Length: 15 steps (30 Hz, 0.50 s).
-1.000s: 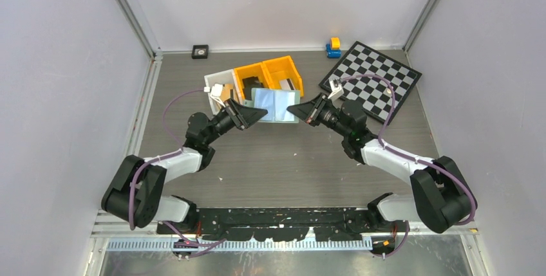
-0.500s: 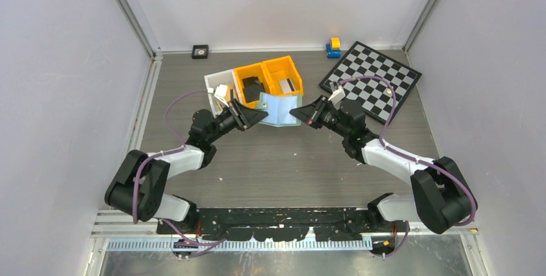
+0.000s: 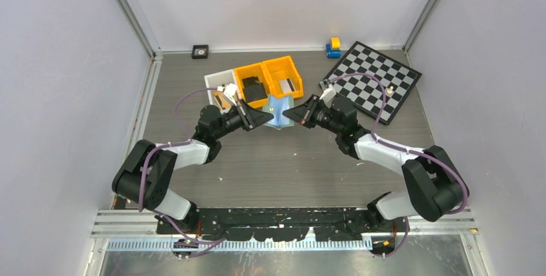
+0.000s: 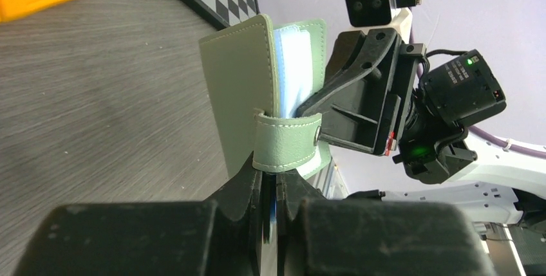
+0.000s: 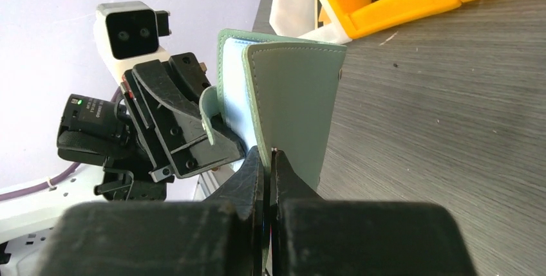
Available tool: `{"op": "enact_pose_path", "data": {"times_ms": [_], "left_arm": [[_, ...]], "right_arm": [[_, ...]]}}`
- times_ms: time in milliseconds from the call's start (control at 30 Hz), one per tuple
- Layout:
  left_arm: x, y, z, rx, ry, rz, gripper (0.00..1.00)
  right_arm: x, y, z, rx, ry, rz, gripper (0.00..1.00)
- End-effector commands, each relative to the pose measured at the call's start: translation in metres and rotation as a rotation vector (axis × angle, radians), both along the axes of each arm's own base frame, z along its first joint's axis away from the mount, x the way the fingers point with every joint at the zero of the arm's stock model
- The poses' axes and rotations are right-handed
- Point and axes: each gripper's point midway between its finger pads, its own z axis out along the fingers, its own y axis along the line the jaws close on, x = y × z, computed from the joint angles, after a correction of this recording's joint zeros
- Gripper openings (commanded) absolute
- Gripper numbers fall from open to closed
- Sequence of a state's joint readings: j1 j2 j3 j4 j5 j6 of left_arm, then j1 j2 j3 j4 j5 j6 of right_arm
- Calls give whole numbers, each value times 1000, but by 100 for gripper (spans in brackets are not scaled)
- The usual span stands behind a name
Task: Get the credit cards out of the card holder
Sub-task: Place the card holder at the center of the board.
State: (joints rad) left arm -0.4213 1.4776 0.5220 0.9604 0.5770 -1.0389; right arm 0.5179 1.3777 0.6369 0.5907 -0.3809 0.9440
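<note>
I need to tip my right gripper downward next and lower the holder (image 3: 278,110) onto the bare tabletop below, then let go of the green cover there, because the holder hangs above the table.
The pale sage-green card holder (image 3: 278,110) hangs above the table between my two grippers, folded almost closed and standing on edge. Its light-blue inner sleeves (image 4: 296,64) show between the green covers (image 4: 241,89), and its snap strap (image 4: 286,142) sits just above my left jaws. My left gripper (image 4: 269,183) is shut on the holder's lower edge, with a thin blue layer between the jaws. From the other side my right gripper (image 5: 269,160) is shut on the opposite green cover (image 5: 296,102). The credit cards are hidden; none shows in the sleeves.
Two orange bins (image 3: 267,76) and a white bin (image 3: 216,84) stand just behind the holder; a pale card-like piece (image 3: 288,85) lies in the right orange one. The checkerboard (image 3: 373,80) lies at the back right, a blue-and-yellow toy (image 3: 333,47) behind it.
The holder, spread flat and open a second ago, has folded nearly closed as both grippers moved toward each other. My left gripper has stayed closed on its edge.
</note>
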Motion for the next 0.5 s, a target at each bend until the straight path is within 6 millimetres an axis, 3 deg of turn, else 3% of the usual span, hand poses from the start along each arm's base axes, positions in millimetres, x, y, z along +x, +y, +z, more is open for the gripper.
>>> {"op": "enact_pose_path", "data": {"times_ms": [0, 300, 367, 467], "left_arm": [[-8, -20, 29, -52, -102, -109, 0], [-7, -27, 26, -67, -83, -144, 0], [-1, -22, 19, -29, -54, -108, 11], [14, -1, -19, 114, 92, 29, 34]], "right_arm": [[-4, 19, 25, 50, -67, 80, 0], [-1, 19, 17, 32, -33, 73, 0], [4, 13, 11, -40, -10, 34, 1], [16, -7, -3, -243, 29, -56, 1]]}}
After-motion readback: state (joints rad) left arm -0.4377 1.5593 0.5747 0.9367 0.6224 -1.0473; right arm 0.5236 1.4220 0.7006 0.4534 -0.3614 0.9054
